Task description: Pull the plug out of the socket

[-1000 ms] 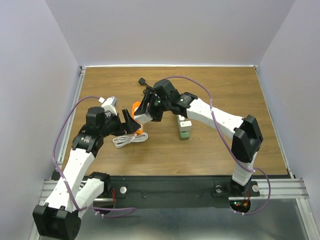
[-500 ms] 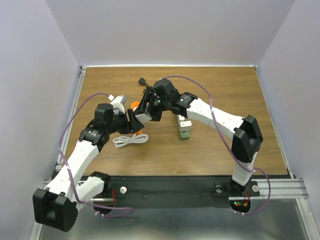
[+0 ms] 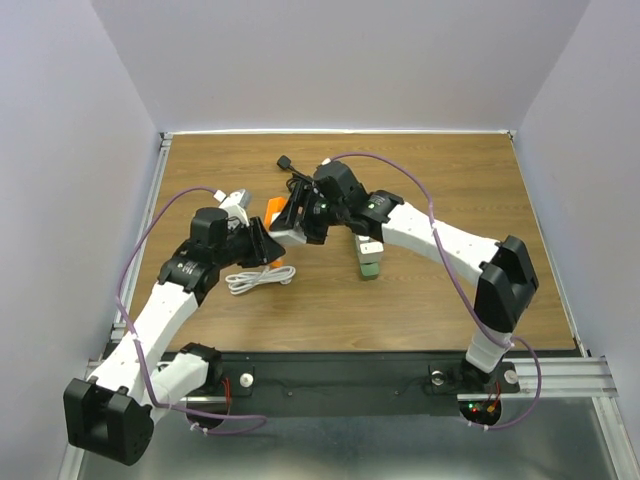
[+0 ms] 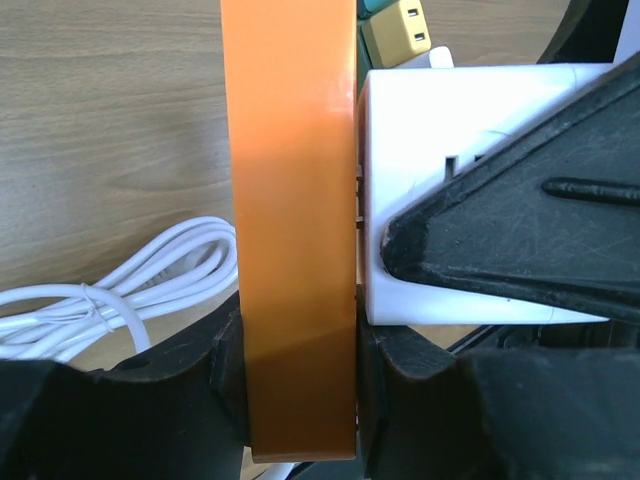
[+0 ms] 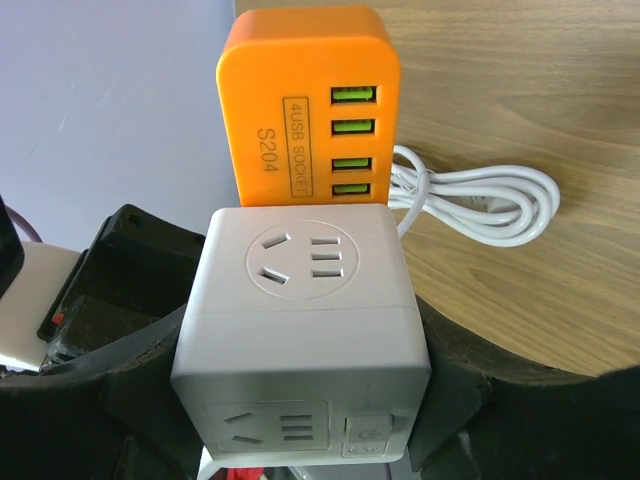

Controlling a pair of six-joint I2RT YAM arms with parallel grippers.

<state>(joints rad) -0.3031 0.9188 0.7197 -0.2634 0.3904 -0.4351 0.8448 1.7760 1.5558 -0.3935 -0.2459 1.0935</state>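
Note:
The tabletop is bare near its right edge in the top view. So I will pull the socket [image 3: 293, 235] off that way next, lower it and let it go.
The socket is a white cube [image 5: 305, 330] with outlet faces, and my right gripper [image 5: 300, 400] is shut on its sides. An orange plug block [image 5: 300, 100] with a row of green USB ports sits flat against the cube's far face. In the left wrist view my left gripper [image 4: 300, 400] is shut on the orange plug [image 4: 295, 200], one pad on each flat side, with the white socket [image 4: 440, 120] touching it on the right. From above, both grippers meet at mid-table around the plug [image 3: 272, 209] and the socket [image 3: 293, 235].
A coiled white cord [image 3: 258, 280] lies on the wooden table just in front of the left gripper. A small green-and-white block [image 3: 370, 260] stands to the right under the right forearm. A black cable end [image 3: 285, 162] lies behind. Purple walls close in three sides.
My left gripper has moved right onto the orange plug and closed on it. The right arm, still holding the socket, has shifted slightly to the right.

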